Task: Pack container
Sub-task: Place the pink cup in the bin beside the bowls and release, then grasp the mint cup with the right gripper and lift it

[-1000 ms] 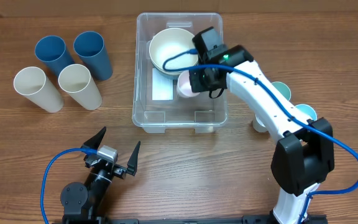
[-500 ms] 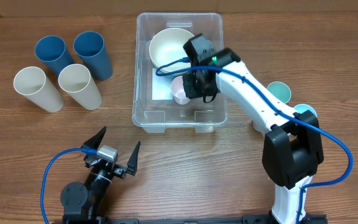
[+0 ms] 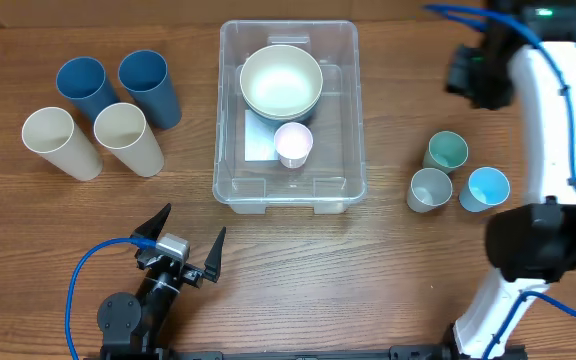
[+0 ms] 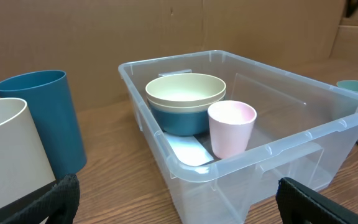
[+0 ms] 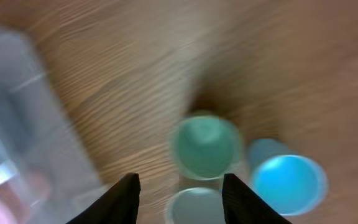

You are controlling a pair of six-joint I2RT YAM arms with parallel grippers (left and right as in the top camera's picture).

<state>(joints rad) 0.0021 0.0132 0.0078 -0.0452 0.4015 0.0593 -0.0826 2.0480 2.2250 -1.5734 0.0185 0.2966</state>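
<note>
My right gripper moves down next, fingers astride the green (image 5: 206, 145) small cup's rim away from the container, since that cup's opening has room for one finger.
The clear plastic container (image 3: 340, 185) stands at the table's middle, also in the left wrist view (image 4: 303, 140). In it sit a cream bowl (image 3: 281, 80) stacked in a blue bowl (image 4: 182, 118), and an upright pink cup (image 3: 293, 145), which also shows in the left wrist view (image 4: 230, 129). My right gripper (image 3: 471, 78) is open and empty, high to the right of the container, above three small cups: green (image 5: 206, 145), grey (image 5: 196, 206), light blue (image 5: 288, 182). My left gripper (image 3: 182, 243) is open and empty near the front edge, facing the container.
Two dark blue tall cups (image 3: 81, 85) (image 3: 148, 85) and two cream tall cups (image 3: 53, 138) (image 3: 126, 135) stand at the left. The green (image 3: 446, 152), grey (image 3: 430, 189) and light blue (image 3: 486, 188) small cups stand right of the container.
My right gripper let go of the pink cup in the container, then rose and swung right to above the small cups. The left arm has not moved.
</note>
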